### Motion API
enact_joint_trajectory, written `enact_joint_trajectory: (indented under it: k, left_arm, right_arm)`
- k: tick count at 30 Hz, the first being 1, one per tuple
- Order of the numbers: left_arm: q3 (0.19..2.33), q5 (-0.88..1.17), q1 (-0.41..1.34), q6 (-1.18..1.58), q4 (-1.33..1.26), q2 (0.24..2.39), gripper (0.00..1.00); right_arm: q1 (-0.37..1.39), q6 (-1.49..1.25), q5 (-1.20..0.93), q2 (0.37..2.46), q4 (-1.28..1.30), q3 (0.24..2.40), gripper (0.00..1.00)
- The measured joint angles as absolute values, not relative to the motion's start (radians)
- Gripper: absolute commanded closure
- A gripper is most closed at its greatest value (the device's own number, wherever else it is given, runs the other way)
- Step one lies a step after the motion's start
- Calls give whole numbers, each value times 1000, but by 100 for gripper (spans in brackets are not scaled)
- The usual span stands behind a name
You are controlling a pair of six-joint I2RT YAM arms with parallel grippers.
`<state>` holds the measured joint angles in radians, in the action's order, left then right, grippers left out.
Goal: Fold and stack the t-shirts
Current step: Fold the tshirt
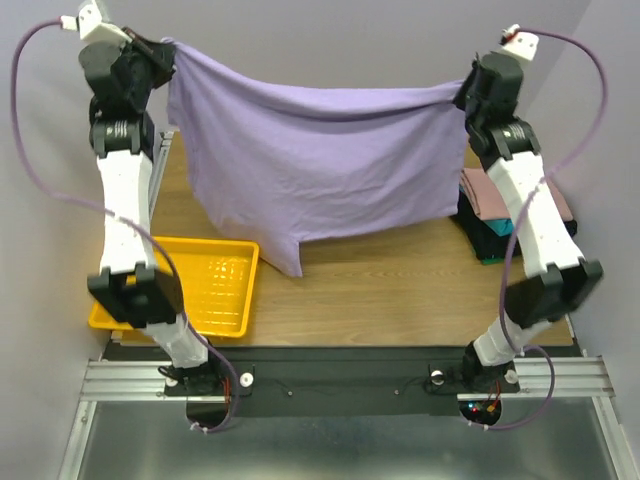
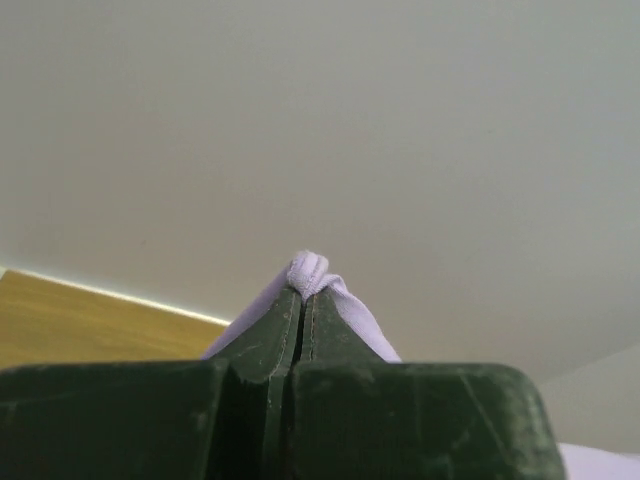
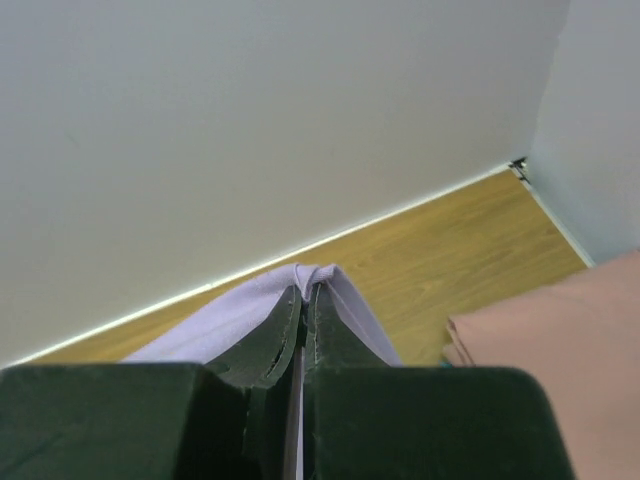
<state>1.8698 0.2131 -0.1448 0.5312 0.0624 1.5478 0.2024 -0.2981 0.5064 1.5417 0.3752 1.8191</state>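
Note:
The hanging shirt's corner in my right gripper goes down next, back to the bare wood by the stack (image 1: pixel 433 237), below and back from it, for release.
The lavender t-shirt (image 1: pixel 310 165) hangs spread in the air between both grippers, its lower edge clear of the wooden table. My left gripper (image 1: pixel 168 52) is shut on its upper left corner; the pinched cloth (image 2: pixel 308 270) bulges above the closed fingertips. My right gripper (image 1: pixel 463 95) is shut on its upper right corner, where the cloth (image 3: pixel 312 278) wraps over the tips. A stack of folded shirts sits at the right table edge: dusty-pink (image 1: pixel 482 190) on top, teal (image 1: pixel 492 228) and black (image 1: pixel 472 222) beneath. The pink one also shows in the right wrist view (image 3: pixel 560 340).
A yellow plastic tray (image 1: pixel 215 285) lies at the front left of the table (image 1: pixel 380 290). A grey wall stands behind the table. The arms' bases sit on a rail at the near edge.

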Motion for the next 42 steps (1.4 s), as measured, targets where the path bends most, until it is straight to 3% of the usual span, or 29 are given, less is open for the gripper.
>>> enact_joint_trajectory:
  k: [5,8,12,17,21,27,33,36,42]
  left_arm:
    - [2310,291,-146,535,99,1960,100]
    - [2466,334,-149,566,113,2095,100]
    - [2465,369,-166,625,46,2099,100]
    - [2378,402,-207,660,-68,1995,100]
    - [2112,455,-224,655,-211,1833,100]
    - [1429,429,-224,607,-384,1601,100]
    - [933,358,-224,600,-378,1581,100]
    - [834,338,-224,605,-368,1592,100]
    - [845,315,-225,614,-371,1708,100]
  right_arm:
    - [174,-262,485,1884,386,2148,99]
    - [148,-250,458,2027,395,2350,100]
    - [121,-239,411,2085,387,2481,100]
    - [109,-217,360,1997,319,2400,100]
    - [108,-204,313,1907,264,2215,100]
    - [104,-222,241,1844,197,1809,100]
    - [104,-306,209,1856,172,1369,100]
    - [104,-349,210,1874,172,1267,100]
    - [104,-403,210,1876,139,1193,100]
